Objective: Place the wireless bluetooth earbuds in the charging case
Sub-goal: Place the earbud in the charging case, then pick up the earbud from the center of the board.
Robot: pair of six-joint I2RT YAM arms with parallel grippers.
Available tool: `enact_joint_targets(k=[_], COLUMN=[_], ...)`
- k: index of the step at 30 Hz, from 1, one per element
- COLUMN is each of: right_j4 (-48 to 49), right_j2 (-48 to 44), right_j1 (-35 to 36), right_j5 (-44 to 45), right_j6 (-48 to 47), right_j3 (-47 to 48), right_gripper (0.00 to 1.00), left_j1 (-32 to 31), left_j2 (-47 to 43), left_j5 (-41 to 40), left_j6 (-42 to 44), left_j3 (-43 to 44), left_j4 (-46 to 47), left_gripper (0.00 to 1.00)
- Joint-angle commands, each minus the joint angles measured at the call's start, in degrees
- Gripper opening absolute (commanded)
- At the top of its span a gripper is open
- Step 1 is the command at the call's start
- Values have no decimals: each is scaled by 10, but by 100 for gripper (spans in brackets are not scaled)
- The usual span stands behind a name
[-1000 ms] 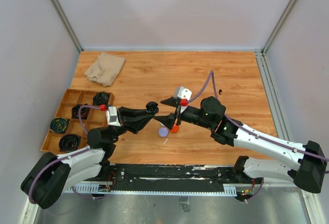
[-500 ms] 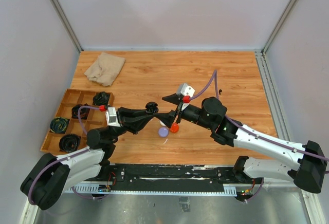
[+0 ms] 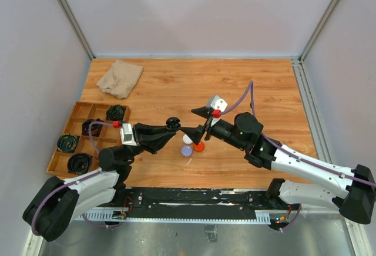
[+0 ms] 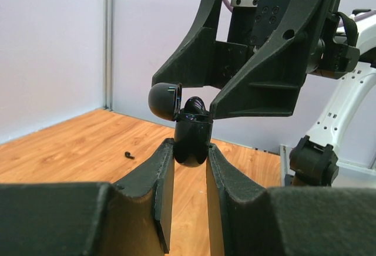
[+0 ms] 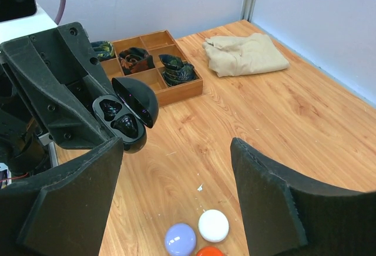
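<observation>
I should move my right gripper away from the case (image 3: 173, 121) and down around the small black earbud, fingers turning toward the tabletop, since the earbud is still unseated.
My left gripper (image 4: 191, 147) is shut on the black charging case (image 4: 192, 141) and holds it upright above the table, its lid (image 4: 164, 100) swung open. In the right wrist view the case (image 5: 124, 128) shows one black earbud (image 5: 126, 125) seated in a slot. My right gripper (image 5: 176, 150) is open and empty, just to the right of the case (image 3: 173, 121) in the top view, its jaws spread wide. Another small black earbud (image 4: 127, 155) lies on the table far off. No red, lilac or white earbuds show.
Three round pucks lie together under my right gripper: lilac (image 3: 187, 150), white (image 3: 189, 139) and red (image 3: 199, 146). A wooden compartment tray (image 3: 75, 115) with dark coiled items stands at the left edge. A beige cloth (image 3: 120, 77) lies at the back left.
My right gripper has drawn back to the right, away from the case, still open. My left gripper and the case have barely moved.
</observation>
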Motion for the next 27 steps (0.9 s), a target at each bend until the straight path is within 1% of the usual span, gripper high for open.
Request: enact_joint_targets(k=[1, 8, 13, 19, 23, 27], right_j4=[-26, -141, -221, -320, -369, -396], right_j2=[-12, -9, 6, 47, 90, 141], right_j1=[-1, -39, -81, -177, -249, -320], right_j5=[19, 18, 12, 9, 13, 17], right_j6=[-17, -20, -12, 22, 41, 52], right_j3=[3, 39, 65, 96, 118, 137], right_gripper=[75, 76, 78, 77, 75, 73], left_j1=[-2, -2, -2, -2, -2, -2], left_j2=[-14, -33, -60, -99, -104, -102], left_j5=[10, -9, -9, -14, -12, -12], left_j6=[10, 43, 83, 132, 144, 154], left_j3=[-5, -17, -20, -23, -30, -37], left_j4=[75, 33, -24, -85, -90, -86], left_gripper=[0, 0, 0, 0, 0, 0])
